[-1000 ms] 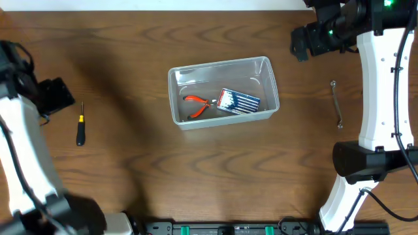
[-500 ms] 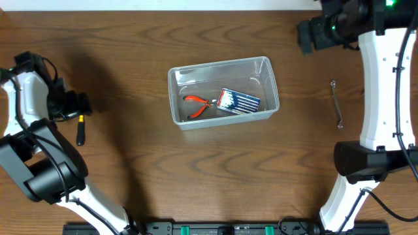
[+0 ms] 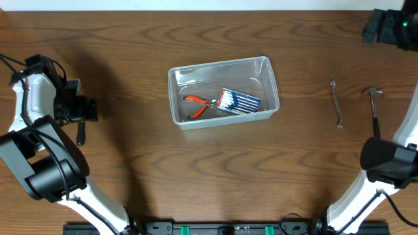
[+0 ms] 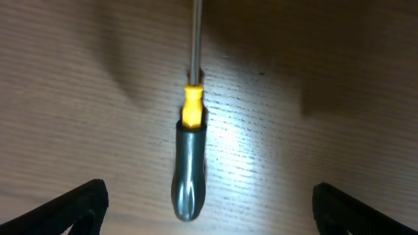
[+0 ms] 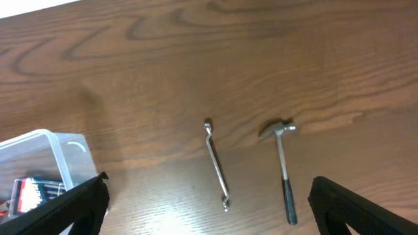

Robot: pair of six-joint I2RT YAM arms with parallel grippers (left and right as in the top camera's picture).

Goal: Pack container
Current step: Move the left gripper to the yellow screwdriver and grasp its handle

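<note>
My left gripper comes down onto the dark handle beside the yellow collar and closes next, since the screwdriver lies below with its length between my open fingertips.
The clear plastic container (image 3: 219, 63) stands at the table's middle and holds orange-handled pliers (image 3: 196, 104) and a blue striped packet (image 3: 238, 101). Its corner shows in the right wrist view (image 5: 46, 140). A screwdriver with a dark handle and yellow collar (image 4: 189, 176) lies on the table at the left, its handle end (image 3: 80, 135) showing under my left gripper (image 3: 78, 109). The left gripper (image 4: 209, 215) is open and hangs right over the handle, one finger on each side, not touching. My right gripper (image 3: 392, 26) is open and empty, high at the far right corner (image 5: 209, 212).
A thin metal wrench (image 3: 336, 104) and a small hammer (image 3: 374, 108) lie side by side on the wood at the right. Both show in the right wrist view, wrench (image 5: 217, 166) left of the hammer (image 5: 282, 170).
My left gripper has moved right and down onto the screwdriver. My right arm has swung away to the far right corner, uncovering the hammer.
</note>
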